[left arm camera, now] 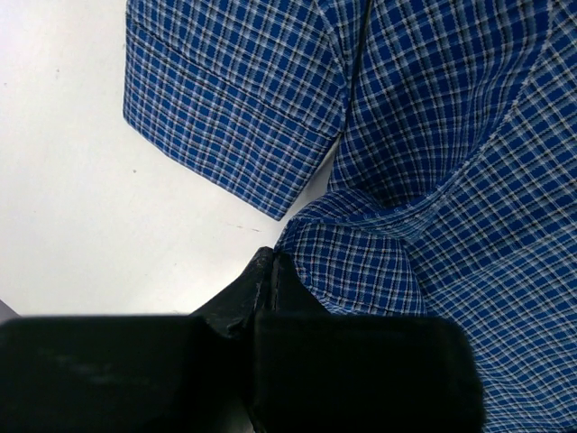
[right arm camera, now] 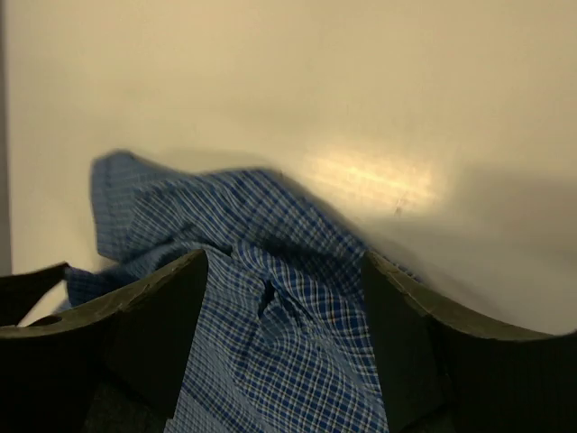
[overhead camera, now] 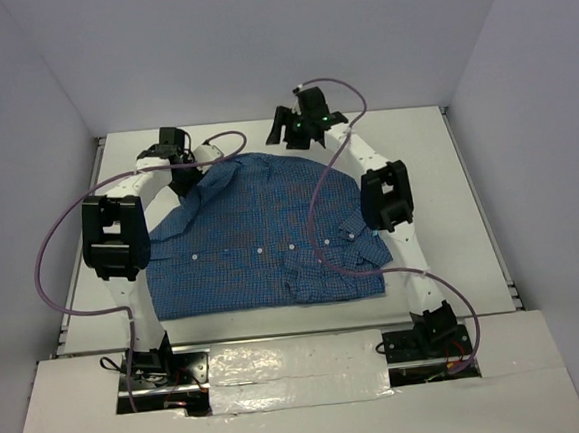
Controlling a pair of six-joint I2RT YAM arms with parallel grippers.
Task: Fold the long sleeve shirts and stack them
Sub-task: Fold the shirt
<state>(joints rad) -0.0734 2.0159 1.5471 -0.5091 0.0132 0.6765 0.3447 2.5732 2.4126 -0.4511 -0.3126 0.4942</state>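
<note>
The shirt bunches beside the fingers, so I need to draw my left gripper outward onto the bare table beyond the shirt's far edge and release it there.
One blue checked long sleeve shirt [overhead camera: 256,239] lies spread on the white table [overhead camera: 436,165], button row running left to right, collar end bunched at the right. A cuffed sleeve [left arm camera: 234,117] lies folded over the near right part. My left gripper [overhead camera: 178,175] sits at the shirt's far left edge. In the left wrist view it [left arm camera: 270,257] is shut, its tips pinching a raised fold of cloth [left arm camera: 361,266]. My right gripper [overhead camera: 296,131] is at the shirt's far edge. It [right arm camera: 287,262] is open, with rumpled cloth [right arm camera: 288,361] under and between the fingers.
Grey enclosure walls [overhead camera: 23,147] close in the table on three sides. A foil-covered board [overhead camera: 291,362] runs along the near edge between the arm bases. Purple cables [overhead camera: 56,245] loop off both arms, and one crosses over the shirt's right part.
</note>
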